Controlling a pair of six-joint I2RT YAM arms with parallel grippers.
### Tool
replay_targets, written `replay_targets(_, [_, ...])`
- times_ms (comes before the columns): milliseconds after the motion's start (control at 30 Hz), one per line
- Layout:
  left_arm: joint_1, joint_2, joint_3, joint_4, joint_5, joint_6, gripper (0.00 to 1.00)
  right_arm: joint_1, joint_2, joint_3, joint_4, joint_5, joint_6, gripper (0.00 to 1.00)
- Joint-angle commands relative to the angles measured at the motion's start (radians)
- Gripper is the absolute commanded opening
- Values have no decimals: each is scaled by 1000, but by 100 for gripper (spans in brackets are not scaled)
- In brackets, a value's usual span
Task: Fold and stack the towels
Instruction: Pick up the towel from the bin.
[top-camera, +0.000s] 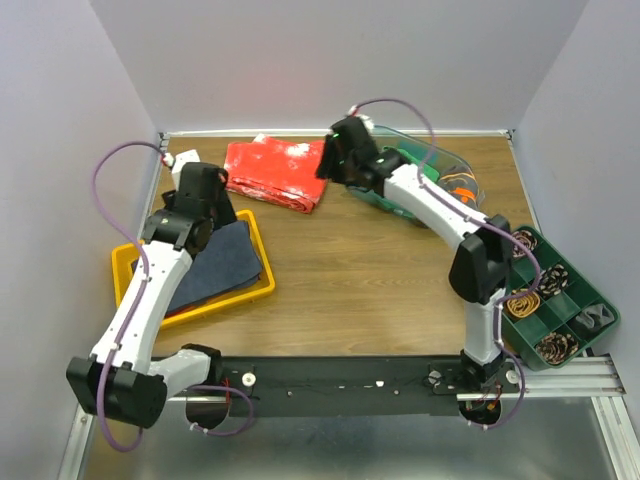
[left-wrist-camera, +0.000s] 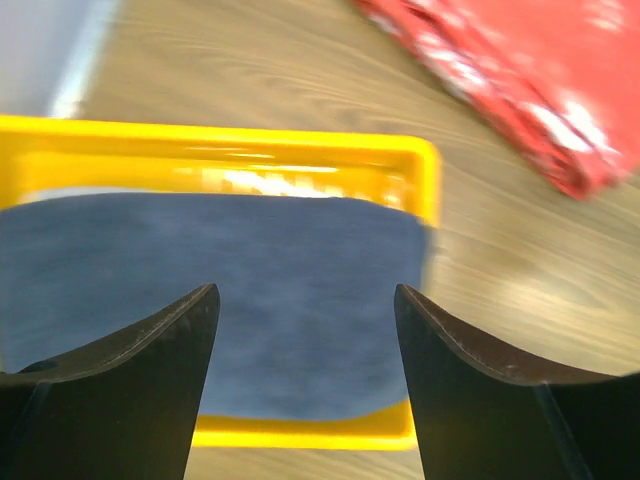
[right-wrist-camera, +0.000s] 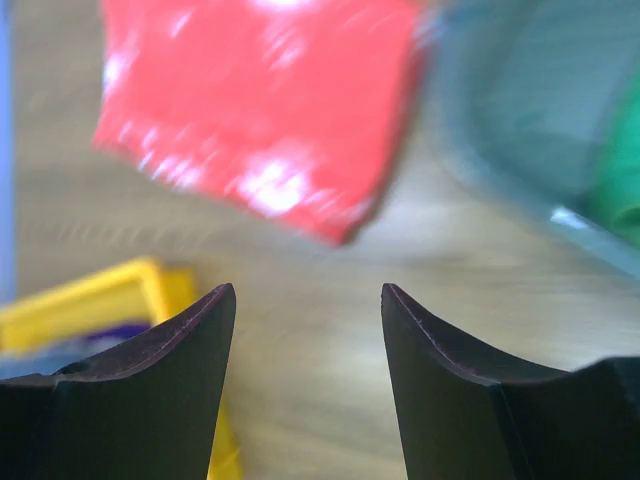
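My right gripper should next move toward the right in the top view and down onto the green towel (top-camera: 416, 163) (right-wrist-camera: 621, 172), because there is only bare wood between my fingers.
A dark navy towel (top-camera: 215, 260) lies flat in a yellow tray (top-camera: 125, 262) at the left. My left gripper (top-camera: 205, 198) hovers above the tray's far part, open and empty. In the left wrist view the navy towel (left-wrist-camera: 220, 290) fills the tray (left-wrist-camera: 220, 150) below the open left gripper (left-wrist-camera: 303, 295). A bright green towel (top-camera: 410, 158) sits in a clear bin (top-camera: 445, 170) at the back right. My right gripper (top-camera: 337, 165) is open and empty, above the table between the bin and the red cloth. In the right wrist view the right gripper (right-wrist-camera: 308, 290) is over bare wood, with the green towel (right-wrist-camera: 625, 170) at the right edge.
A red white-speckled cloth (top-camera: 275, 172) lies at the back centre; it also shows in the left wrist view (left-wrist-camera: 520, 80) and the right wrist view (right-wrist-camera: 260, 100). A green compartment tray (top-camera: 560, 300) with coiled cables stands at the right. Walls close in on three sides.
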Motion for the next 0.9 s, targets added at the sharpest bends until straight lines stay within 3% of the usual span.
replay_targets(0, [-116, 55, -68, 166, 135, -130, 77, -188, -57, -111, 37, -19, -19, 67])
replay_targets(300, [-379, 196, -78, 308, 198, -169, 73, -397, 58, -50, 5, 183, -101, 66])
replay_targets(467, [-409, 251, -79, 346, 242, -161, 74, -469, 176, 10, -39, 174, -127, 66])
replay_targets(733, [-410, 300, -101, 406, 274, -167, 75, -468, 253, 16, -82, 219, -139, 67])
replay_targets(800, [-410, 309, -102, 414, 278, -167, 75, -469, 270, 33, -93, 213, -145, 65])
replay_targets(867, [-410, 316, -96, 415, 278, -164, 75, -469, 274, 57, -105, 213, -147, 56])
